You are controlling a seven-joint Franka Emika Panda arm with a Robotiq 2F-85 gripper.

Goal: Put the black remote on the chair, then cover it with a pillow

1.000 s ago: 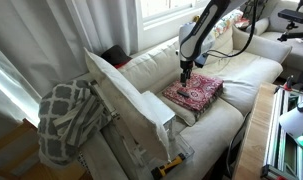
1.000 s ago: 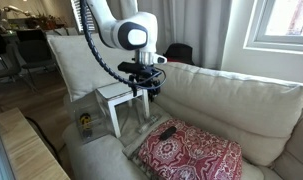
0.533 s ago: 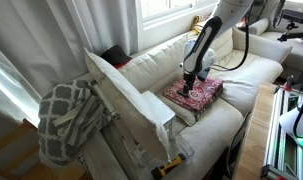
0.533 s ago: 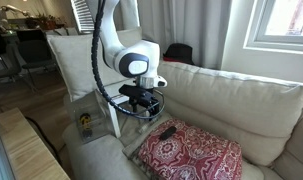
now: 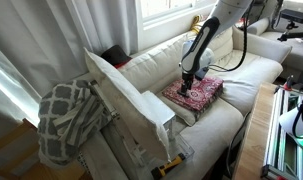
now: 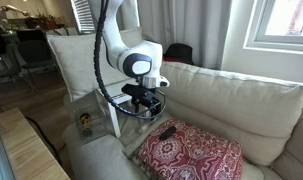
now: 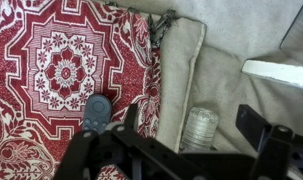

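The gripper moves across and down astride the black remote's long sides next, since the remote lies below my fingers and to their left in the wrist view.
The black remote (image 6: 167,132) lies on the left part of a red patterned cushion (image 6: 196,152) on the cream couch (image 6: 236,100). In the wrist view the remote (image 7: 95,113) lies on the red cushion (image 7: 56,65), just left of my left finger. My gripper (image 6: 142,103) hangs open and empty a little above the seat, beside the remote; it also shows in the wrist view (image 7: 191,118) and over the cushion in an exterior view (image 5: 186,80). The big cream pillow (image 5: 131,100) leans upright by the armrest, apart from the gripper, and shows behind the arm too (image 6: 76,60).
A white side table (image 6: 116,95) stands by the armrest, its edge in the wrist view (image 7: 276,70). A plastic bottle (image 7: 198,128) lies on the seat between my fingers. A grey-and-white lattice blanket (image 5: 66,120) hangs at the couch's end. A window is behind the couch.
My gripper came down and toward the red cushion between one second and half a second ago. It has hardly moved since. The remote has stayed put.
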